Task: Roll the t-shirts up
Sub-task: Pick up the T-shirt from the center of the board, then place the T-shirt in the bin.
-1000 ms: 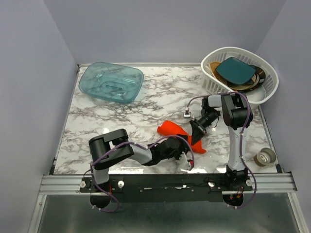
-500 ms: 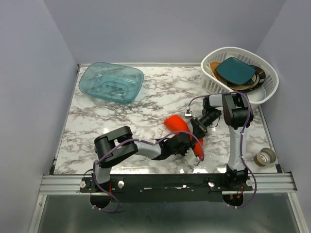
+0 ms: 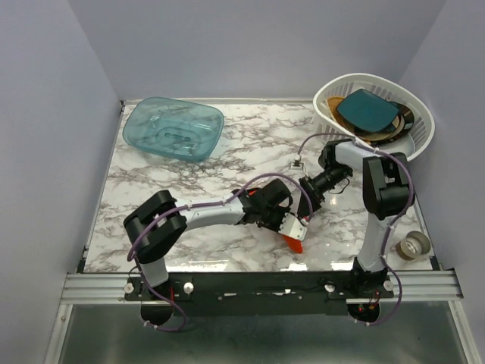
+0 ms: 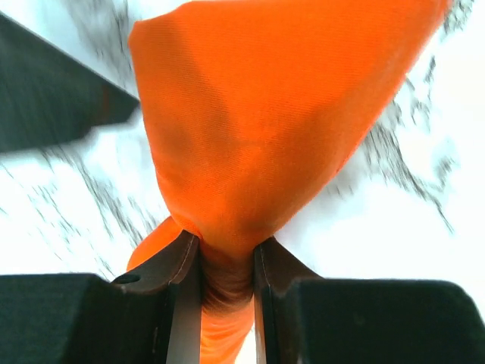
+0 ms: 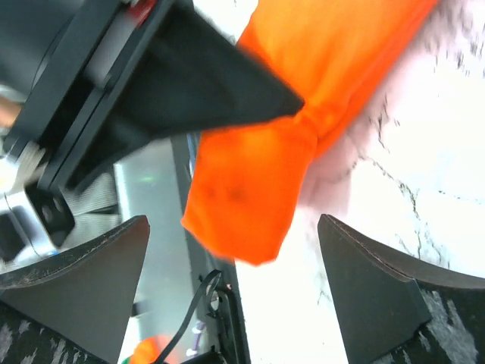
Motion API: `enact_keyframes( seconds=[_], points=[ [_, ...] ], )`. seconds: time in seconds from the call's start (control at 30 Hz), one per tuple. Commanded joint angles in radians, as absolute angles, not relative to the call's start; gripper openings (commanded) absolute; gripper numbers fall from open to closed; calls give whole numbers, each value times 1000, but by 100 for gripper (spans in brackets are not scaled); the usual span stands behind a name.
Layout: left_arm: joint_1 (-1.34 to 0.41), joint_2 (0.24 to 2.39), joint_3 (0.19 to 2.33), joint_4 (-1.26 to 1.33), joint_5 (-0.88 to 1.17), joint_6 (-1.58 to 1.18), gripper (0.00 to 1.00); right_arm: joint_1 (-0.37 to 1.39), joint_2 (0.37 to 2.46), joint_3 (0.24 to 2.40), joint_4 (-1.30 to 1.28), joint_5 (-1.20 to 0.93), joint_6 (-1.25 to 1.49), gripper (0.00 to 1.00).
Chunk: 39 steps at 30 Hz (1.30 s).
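Observation:
My left gripper should next go outward into the teal tub (image 3: 174, 130) and let go of the t-shirt (image 3: 292, 243), because the tub is outward of the gripper and to the left in the top view.
The orange-red t-shirt (image 3: 292, 243) is bunched up near the table's front edge, right of centre. In the top view only a small tip shows beneath my left gripper (image 3: 290, 228). In the left wrist view the t-shirt (image 4: 258, 114) fans out ahead, and my left gripper (image 4: 227, 277) is shut on a gathered fold of it. My right gripper (image 3: 308, 194) sits just behind and to the right, open. In the right wrist view the right gripper (image 5: 233, 224) has its fingers (image 5: 83, 280) wide apart. A loose end of the t-shirt (image 5: 250, 189) hangs beyond them, touching neither.
A translucent teal tub (image 3: 173, 129) stands at the back left. A white basket (image 3: 330, 133) holding dishes stands at the back right. A metal cup stands at the front right corner. The metal rail (image 3: 258, 287) runs along the near edge.
My right gripper opened and let go of the t-shirt, drawing back a little. My left gripper shut on the fabric and lifted it. The cloth went from spread to bunched.

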<state>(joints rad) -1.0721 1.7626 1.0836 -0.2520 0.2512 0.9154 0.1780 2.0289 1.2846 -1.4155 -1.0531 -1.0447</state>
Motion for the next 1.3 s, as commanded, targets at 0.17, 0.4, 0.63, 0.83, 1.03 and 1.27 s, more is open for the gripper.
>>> enact_keyframes(
  seconds=[0.17,0.4,0.63,0.83,1.03,1.27],
  points=[
    [-953,1698,1229,-715,511,744,0,179,1740,1261,-1526,-1016,-974,100],
    [-896,1664,1269,-746,471,703,0,181,1550,1295,-1526,-986,-901,100],
    [-825,1579,1345,-768,289,680,0,181,1372,1255,-1526,-873,-902,100],
    [-677,1578,1540,-811,164,681,0,181,1276,1279,-1523,-815,-902,100],
    [-468,1729,1846,-859,26,666,0,181,1282,1319,-1464,-808,-801,100],
    [-295,2080,2376,-991,-86,728,0,181,1325,1324,-1375,-775,-701,100]
  ],
)
